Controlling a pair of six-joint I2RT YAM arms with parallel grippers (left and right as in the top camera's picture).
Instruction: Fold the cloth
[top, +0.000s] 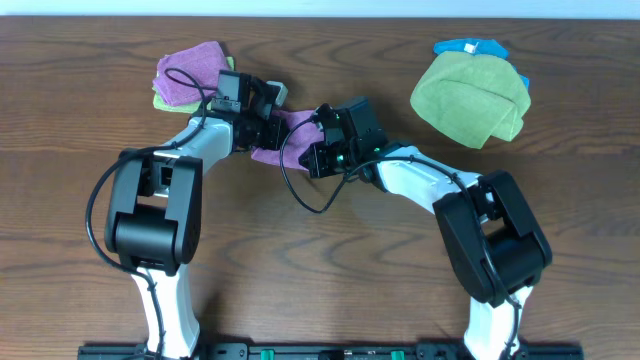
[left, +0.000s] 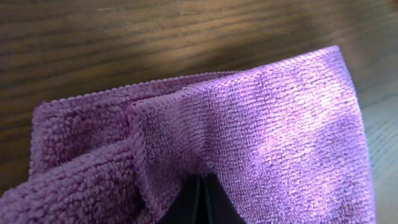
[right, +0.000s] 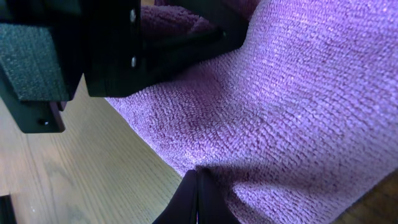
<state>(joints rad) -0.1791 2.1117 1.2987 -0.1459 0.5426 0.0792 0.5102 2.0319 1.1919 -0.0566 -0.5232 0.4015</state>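
My left gripper should next bring the cloth to the right in the overhead view and release it at the table's middle, since the folded stack is close by.
A purple cloth (top: 292, 124) lies bunched at the table's middle, between my two grippers. My left gripper (top: 268, 118) is shut on its left edge; in the left wrist view the cloth (left: 261, 124) shows doubled layers above my closed fingers (left: 200, 186). My right gripper (top: 318, 140) is shut on its right edge; in the right wrist view the cloth (right: 280, 106) drapes over my closed fingertips (right: 196, 180), with the left gripper's black body (right: 93, 43) close by. The two grippers are a little apart. Much of the cloth shows between them in the overhead view.
A stack of folded cloths, purple (top: 190, 70) on top of green (top: 163, 101), sits at the back left. A green cloth (top: 470, 98) lies over a blue one (top: 470, 46) at the back right. Black cables loop near both wrists.
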